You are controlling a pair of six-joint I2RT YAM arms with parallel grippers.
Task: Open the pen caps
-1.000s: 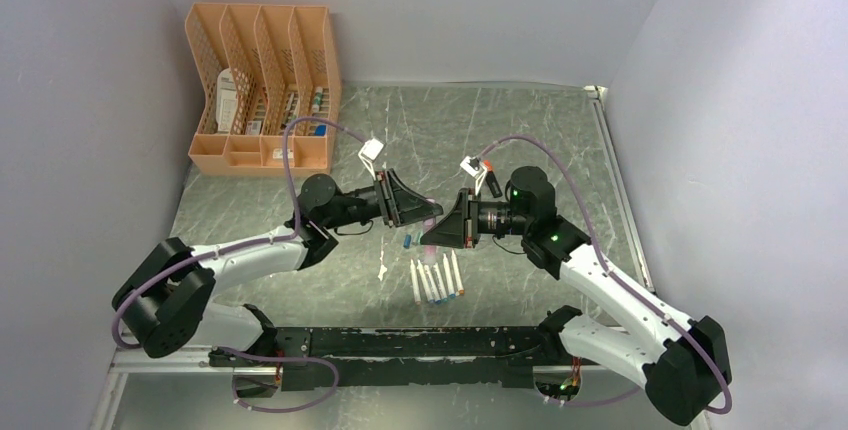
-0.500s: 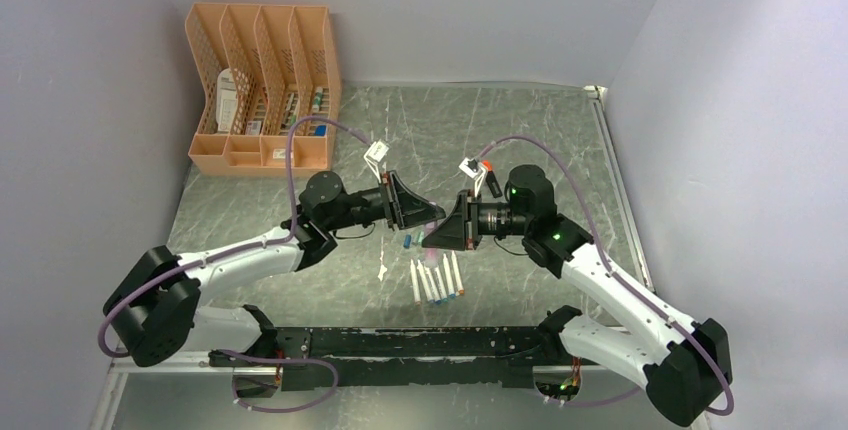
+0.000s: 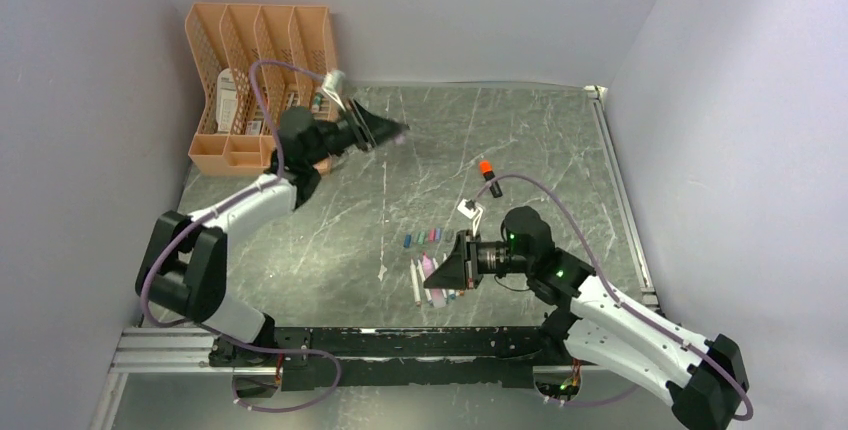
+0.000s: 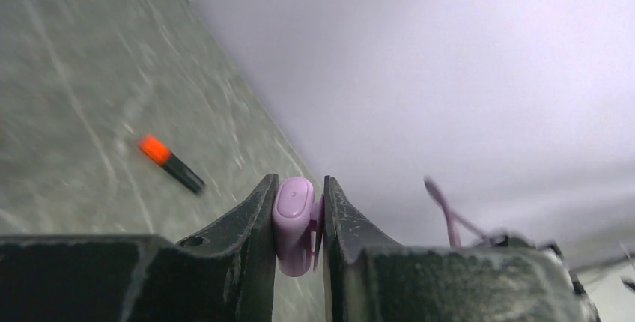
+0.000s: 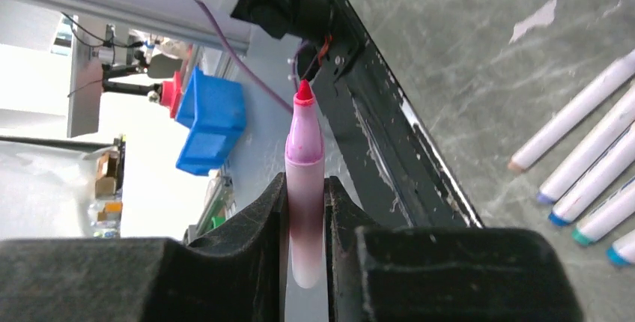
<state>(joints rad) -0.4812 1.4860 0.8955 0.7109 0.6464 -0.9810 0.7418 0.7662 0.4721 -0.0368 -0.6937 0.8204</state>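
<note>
I need to carry the pen over with my right gripper next, turn, lower and let go, because bare tabletop beside the white bodies of the pens is below the gripper, to its left in the top view.
My left gripper (image 3: 395, 130) (image 4: 298, 183) is raised at the back left, shut on a pale purple pen cap (image 4: 294, 221). Low near the front edge, my right gripper (image 3: 432, 268) (image 5: 305, 180) is shut on an uncapped pink pen (image 5: 304, 150) whose red tip points toward the back. Several small loose caps (image 3: 428, 237), blue, teal, pink and grey, lie in a row mid-table. Several white pen barrels (image 3: 437, 285) (image 5: 591, 165) lie side by side beside the right gripper. An orange-capped dark marker (image 3: 485, 167) (image 4: 168, 162) lies farther back.
A peach desk organizer (image 3: 262, 90) stands at the back left, close to the left gripper. A black rail (image 3: 400, 342) runs along the near edge. Walls close in on the left, back and right. A blue bin (image 5: 212, 120) sits beyond the table edge.
The grippers were together mid-table on one pen. The left arm has swung to the back left with the purple cap; the right has drawn back toward the near edge with the bare pen.
</note>
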